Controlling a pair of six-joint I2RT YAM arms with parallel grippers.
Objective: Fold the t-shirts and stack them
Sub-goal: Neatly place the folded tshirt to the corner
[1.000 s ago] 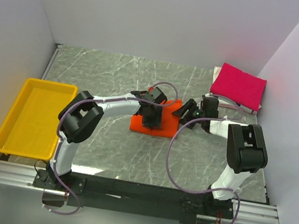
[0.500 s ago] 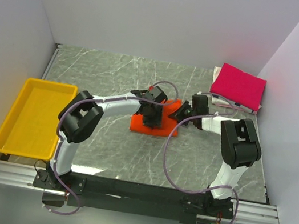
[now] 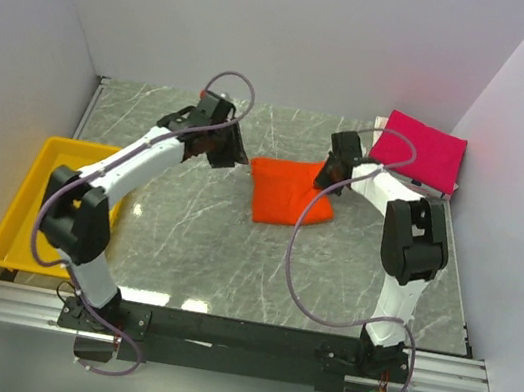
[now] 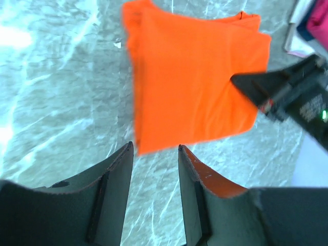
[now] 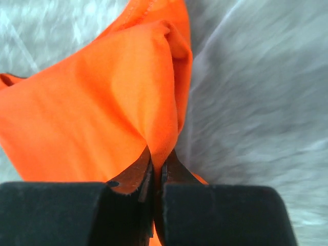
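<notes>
The folded magenta t-shirt point(image 3: 420, 151) is outward of my right gripper, to its right in the top view, so I should lift the orange one, carry it over the magenta one and let go.
The orange t-shirt point(image 3: 286, 192) lies folded in a small square on the marble table point(image 3: 183, 243), mid-table. My right gripper point(image 3: 329, 178) is at its right edge, and the right wrist view shows the jaws point(image 5: 158, 155) shut on a raised fold of the orange cloth point(image 5: 97, 107). My left gripper point(image 3: 232, 155) hangs to the left of the shirt, apart from it. In the left wrist view that gripper point(image 4: 156, 149) is open and empty, the orange t-shirt point(image 4: 195, 77) lying ahead of it. The magenta t-shirt point(image 3: 418, 150) lies folded at the back right corner.
A yellow tray point(image 3: 8, 222) sits at the table's left edge, partly under my left arm. White walls close the back and both sides. In the left wrist view the right arm's black gripper point(image 4: 287, 89) reaches over the orange shirt's right side.
My left gripper has pulled away from the orange t-shirt to the back left. My right gripper has shut on the shirt's right edge, and the shirt now lies a little farther back.
</notes>
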